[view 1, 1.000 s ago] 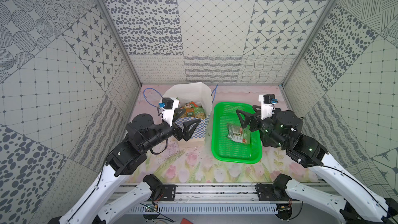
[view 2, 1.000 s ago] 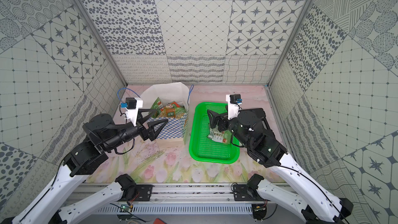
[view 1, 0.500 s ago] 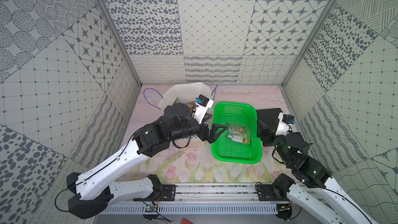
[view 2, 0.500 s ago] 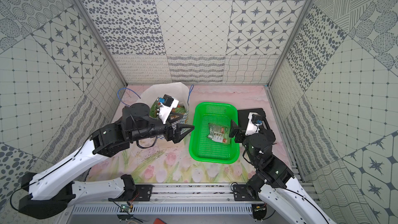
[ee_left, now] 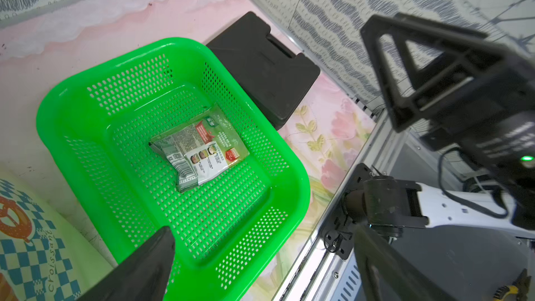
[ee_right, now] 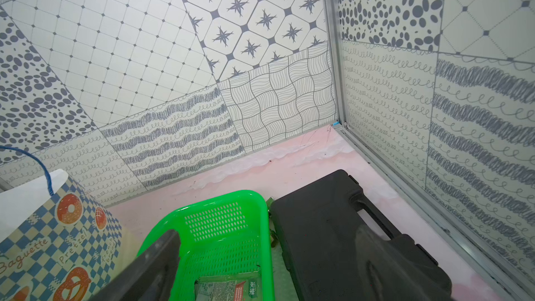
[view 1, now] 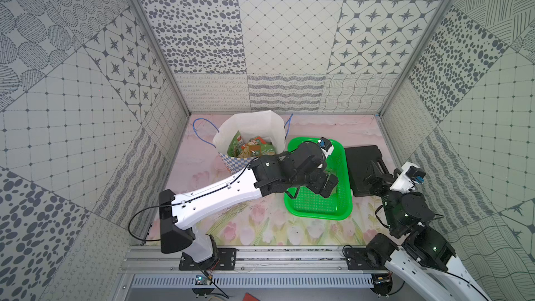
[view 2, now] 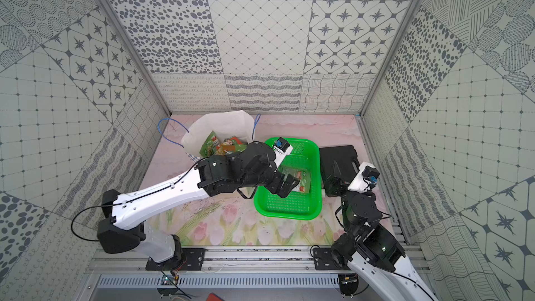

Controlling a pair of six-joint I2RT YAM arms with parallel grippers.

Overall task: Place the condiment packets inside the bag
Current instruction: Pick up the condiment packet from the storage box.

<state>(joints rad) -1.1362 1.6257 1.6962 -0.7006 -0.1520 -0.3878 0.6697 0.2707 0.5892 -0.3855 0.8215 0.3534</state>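
My left gripper should next go down into the green basket (ee_left: 301,186) onto the barcode end of the packet (ee_left: 184,171), because that end is uncovered and clear of the basket's sides.
The white bag (view 1: 252,123) (view 2: 220,124) with a blue checkered band stands at the back left, open, with several green and orange condiment packets (view 1: 250,147) (view 2: 223,147) inside. One more packet (ee_left: 202,147) (view 2: 299,179) lies flat on the floor of the green basket (view 1: 318,215) (ee_left: 301,186). My left gripper (view 1: 324,186) (view 2: 286,186) (ee_left: 262,231) hangs open above that basket, near the packet but not touching it. My right gripper (view 1: 375,169) (view 2: 337,173) (ee_right: 269,233) is open and empty, drawn back over the black case.
A black plastic case (view 1: 362,157) (ee_right: 333,227) lies right of the basket, against the right wall. The bag (ee_right: 43,227) stands close to the basket's left side. Patterned walls close in on three sides; a metal rail runs along the front.
My left arm swung from the bag across to above the basket. My right arm pulled back out of the basket toward the right front. Both grippers stayed open.
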